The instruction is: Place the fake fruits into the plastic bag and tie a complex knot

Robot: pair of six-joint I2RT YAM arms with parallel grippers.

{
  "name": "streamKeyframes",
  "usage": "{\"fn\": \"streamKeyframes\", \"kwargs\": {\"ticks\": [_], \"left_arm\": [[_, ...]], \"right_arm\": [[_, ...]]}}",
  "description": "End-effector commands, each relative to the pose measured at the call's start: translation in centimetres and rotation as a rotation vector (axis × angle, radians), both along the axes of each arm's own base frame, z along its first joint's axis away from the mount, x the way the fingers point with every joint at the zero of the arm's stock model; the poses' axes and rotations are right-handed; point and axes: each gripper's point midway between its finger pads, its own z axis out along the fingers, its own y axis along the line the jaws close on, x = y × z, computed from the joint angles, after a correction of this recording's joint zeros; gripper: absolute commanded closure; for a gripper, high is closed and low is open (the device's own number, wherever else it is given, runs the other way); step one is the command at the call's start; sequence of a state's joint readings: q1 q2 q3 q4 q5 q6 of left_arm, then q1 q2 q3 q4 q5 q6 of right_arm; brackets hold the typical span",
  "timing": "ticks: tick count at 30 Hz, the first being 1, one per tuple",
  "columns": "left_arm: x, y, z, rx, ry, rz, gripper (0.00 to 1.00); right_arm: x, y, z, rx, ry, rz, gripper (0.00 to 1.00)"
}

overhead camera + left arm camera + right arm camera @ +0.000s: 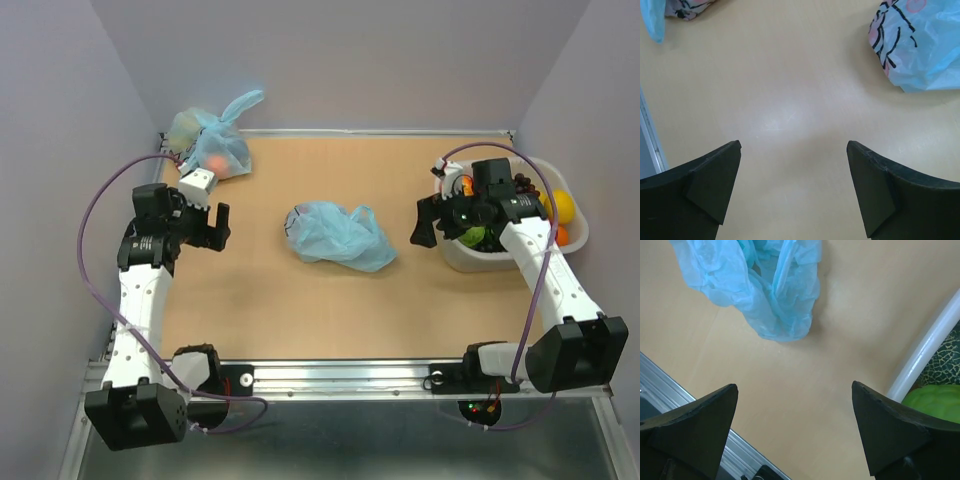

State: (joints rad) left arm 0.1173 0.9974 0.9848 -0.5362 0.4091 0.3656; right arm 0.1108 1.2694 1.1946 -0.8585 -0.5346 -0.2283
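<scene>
My left gripper moves across toward the crumpled bag next, then lowers onto a fold near the bag's printed end.
The plastic bag (338,235) lies crumpled in the middle of the table, light blue and flat; its printed white panel shows in the left wrist view (920,45). The knot is out of view. The fake fruits sit in a white tub (455,258) at the right: a yellow one (562,205), an orange one (563,237), a green one (470,238), dark grapes (527,186). My left gripper (220,225) hovers open, left of the bag, over bare table (794,145). My right gripper (424,222) stands open between bag and tub (794,386), beside the tub's rim (925,350).
A second, smaller light-blue bag (215,148) holding lumps stands tied at the back left corner, its edge in the left wrist view (655,20). Grey walls close in the back and sides. A metal rail (330,375) runs along the table's near edge.
</scene>
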Motion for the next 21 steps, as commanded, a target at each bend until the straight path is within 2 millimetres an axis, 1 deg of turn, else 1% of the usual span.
{"fn": "streamKeyframes", "kwargs": {"ticks": [1,2,3,4,5,7,8,9,10,11,12,13,14,15,16,17,18,19,21], "left_arm": [[2.0,-2.7,4.7,0.061,-0.166,-0.118,0.01],[2.5,-4.8,6.8,0.071,-0.224,-0.187,0.01],[2.8,-6.1,7.6,0.078,-0.241,-0.234,0.01],[3.8,-7.3,7.1,0.087,-0.218,-0.273,0.01],[4.8,-10.0,7.4,0.111,-0.215,-0.357,0.01],[5.9,-12.3,7.1,0.14,-0.194,-0.427,0.01],[6.5,-13.3,8.0,0.167,-0.204,-0.464,0.01],[7.2,-15.7,5.9,0.181,-0.145,-0.531,0.01],[7.6,-16.5,5.3,0.196,-0.129,-0.549,0.01],[7.7,-18.5,5.6,0.206,-0.14,-0.597,0.01],[8.5,-19.5,3.2,0.219,-0.086,-0.622,0.01],[9.1,-21.0,1.3,0.237,-0.048,-0.654,0.01],[9.3,-21.1,1.9,0.236,-0.063,-0.65,0.01],[9.7,-22.2,-0.3,0.241,-0.01,-0.671,0.01],[10.1,-23.0,-0.6,0.237,-0.002,-0.682,0.01],[10.1,-23.6,-1.6,0.236,0.024,-0.696,0.01],[10.3,-24.2,-3.6,0.244,0.07,-0.71,0.01],[10.2,-24.8,-4.3,0.254,0.082,-0.721,0.01],[9.9,-25.2,-6.3,0.268,0.122,-0.74,0.01]], "right_arm": [[1.9,-0.2,2.2,-0.011,-0.095,-0.028,0.0],[2.3,-0.1,3.0,0.001,-0.106,-0.037,0.0],[2.5,0.0,3.3,0.009,-0.108,-0.039,0.0],[2.6,0.2,3.5,0.021,-0.103,-0.041,0.0],[2.9,0.4,4.0,0.038,-0.099,-0.056,0.0],[3.2,0.7,4.5,0.061,-0.09,-0.064,0.0],[3.2,0.9,4.7,0.079,-0.077,-0.077,0.0],[3.3,0.9,5.0,0.087,-0.083,-0.08,0.0],[3.4,0.9,5.2,0.088,-0.084,-0.089,0.0],[3.4,0.9,5.4,0.093,-0.085,-0.101,0.0],[3.6,0.8,5.5,0.089,-0.09,-0.111,0.0],[3.8,0.3,5.3,0.071,-0.092,-0.134,0.0],[3.9,0.1,5.2,0.062,-0.093,-0.145,0.0],[4.0,-0.1,5.0,0.053,-0.089,-0.152,0.0],[4.0,-0.2,4.7,0.046,-0.085,-0.163,0.0],[3.9,-0.2,4.5,0.048,-0.079,-0.162,0.0],[3.8,-0.2,4.4,0.048,-0.075,-0.162,0.0],[3.8,-0.2,4.1,0.051,-0.069,-0.162,0.0],[3.7,-0.1,3.8,0.05,-0.059,-0.158,0.0]]}}
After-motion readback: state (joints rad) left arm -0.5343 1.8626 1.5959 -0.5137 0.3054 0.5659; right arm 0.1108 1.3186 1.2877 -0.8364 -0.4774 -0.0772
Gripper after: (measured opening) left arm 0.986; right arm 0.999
